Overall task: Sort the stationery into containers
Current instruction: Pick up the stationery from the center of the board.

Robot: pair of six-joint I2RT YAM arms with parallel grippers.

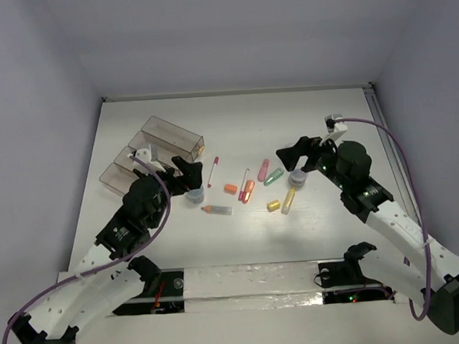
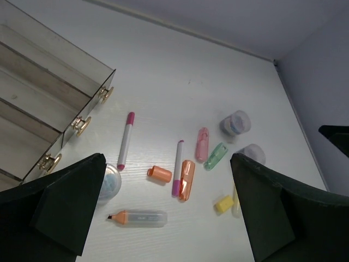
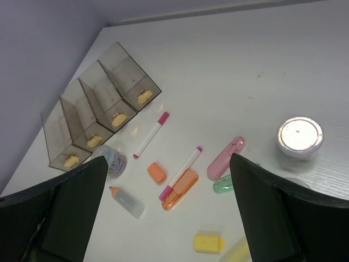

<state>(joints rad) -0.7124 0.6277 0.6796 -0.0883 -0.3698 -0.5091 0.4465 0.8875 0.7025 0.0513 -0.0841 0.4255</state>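
My left gripper will next go down with open fingers onto the clear round jar (image 1: 195, 195) (image 2: 110, 183) beside the container knobs, because there is bare table between the jar and the highlighter.
Four clear smoky containers (image 1: 155, 149) stand in a row at the back left; they also show in the left wrist view (image 2: 49, 103) and the right wrist view (image 3: 98, 103). The stationery lies loose mid-table: two white pens (image 1: 213, 171) (image 1: 244, 183), an orange stick (image 1: 249, 191), a pink stick (image 1: 263, 169), a green stick (image 1: 274, 177), a yellow stick (image 1: 288, 200) and round clear jars (image 1: 195, 195) (image 1: 297, 176). My left gripper (image 1: 185, 174) (image 2: 166, 185) hangs open and empty beside the containers. My right gripper (image 1: 294, 155) (image 3: 168, 164) hangs open and empty above the right disc.
A clear highlighter with an orange tip (image 1: 217, 210), an orange cap (image 1: 230, 189) and a yellow cap (image 1: 274, 205) lie among the items. The table's raised edge (image 1: 381, 133) runs along the right side. Walls close in at the back and left.
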